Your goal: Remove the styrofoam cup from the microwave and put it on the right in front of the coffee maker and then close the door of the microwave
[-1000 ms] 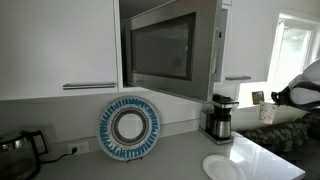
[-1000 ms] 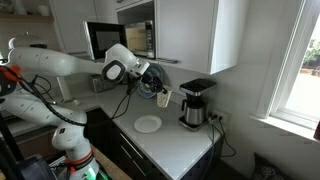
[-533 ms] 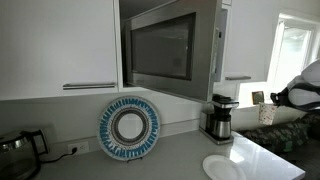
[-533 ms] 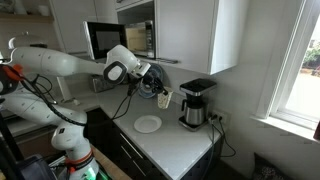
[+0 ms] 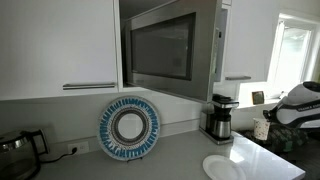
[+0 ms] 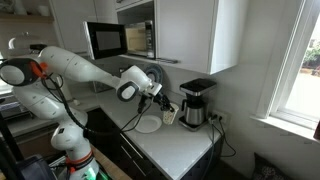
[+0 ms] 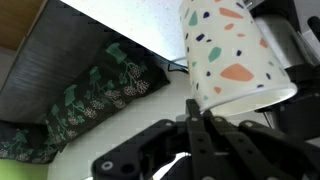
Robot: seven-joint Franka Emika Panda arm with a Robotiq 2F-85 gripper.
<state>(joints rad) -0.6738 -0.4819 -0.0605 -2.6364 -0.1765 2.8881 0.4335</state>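
My gripper lowers down to the open counter in front of the coffee maker (image 6: 195, 103) next and releases the paper cup, since the cup still hangs above that counter.
The paper cup (image 7: 235, 55), white with coloured specks, fills the top right of the wrist view. My gripper (image 7: 195, 103) is shut on the wall at its rim. In both exterior views the cup (image 6: 168, 116) (image 5: 262, 128) hangs just above the counter, close beside the coffee maker (image 6: 195, 103) (image 5: 218, 118). The gripper (image 6: 160, 108) reaches in from the side away from the machine. Up in the cabinet, the microwave (image 6: 140, 38) has its door (image 6: 105, 40) (image 5: 160, 50) swung open.
A flat white plate (image 6: 148, 124) (image 5: 225, 167) lies on the counter near the cup. A blue patterned plate (image 5: 129, 127) leans on the back wall. A dark kettle (image 5: 20, 150) stands at the far end. A leaf-patterned cushion (image 7: 90, 100) lies beside the white counter.
The arm has dropped from near the microwave toward the counter, carrying the cup closer to the coffee maker. The gripper has stayed shut on it.
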